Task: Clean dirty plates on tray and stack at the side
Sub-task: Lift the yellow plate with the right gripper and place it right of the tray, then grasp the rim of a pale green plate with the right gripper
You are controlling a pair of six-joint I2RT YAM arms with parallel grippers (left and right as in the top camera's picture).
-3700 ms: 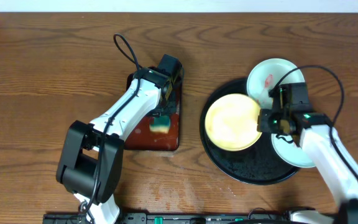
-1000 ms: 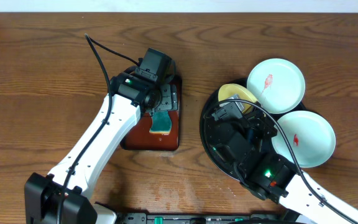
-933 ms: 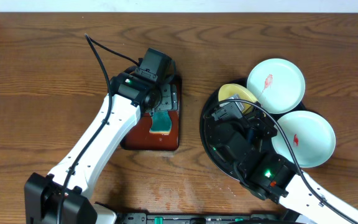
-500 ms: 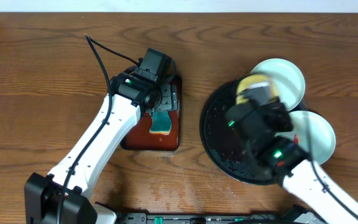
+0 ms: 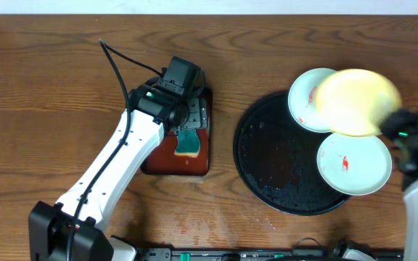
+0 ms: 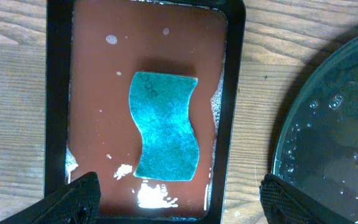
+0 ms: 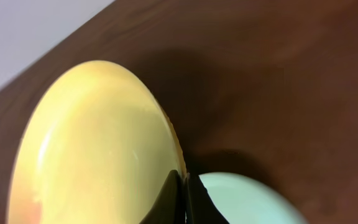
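Observation:
My right gripper will next lower the plate to the right in the overhead view and let go of the plate's rim, as the table below is bare and clear of the blue plates.
My right gripper is shut on the rim of the pale yellow plate, which it holds in the air over the tray's right side; the plate also fills the left part of the right wrist view. Two pale blue plates with red smears lie on the large black tray: one at its far edge, one at its right. One shows under the yellow plate. My left gripper is open above a teal sponge in the reddish-brown tray.
The reddish-brown rectangular tray with soapy water sits left of the black tray, the sponge in it. The black tray's wet rim shows in the left wrist view. Bare wooden table lies on the left and at the back.
The right arm has lifted the yellow plate off the tray and swung it to the far right. The left arm has risen over the sponge.

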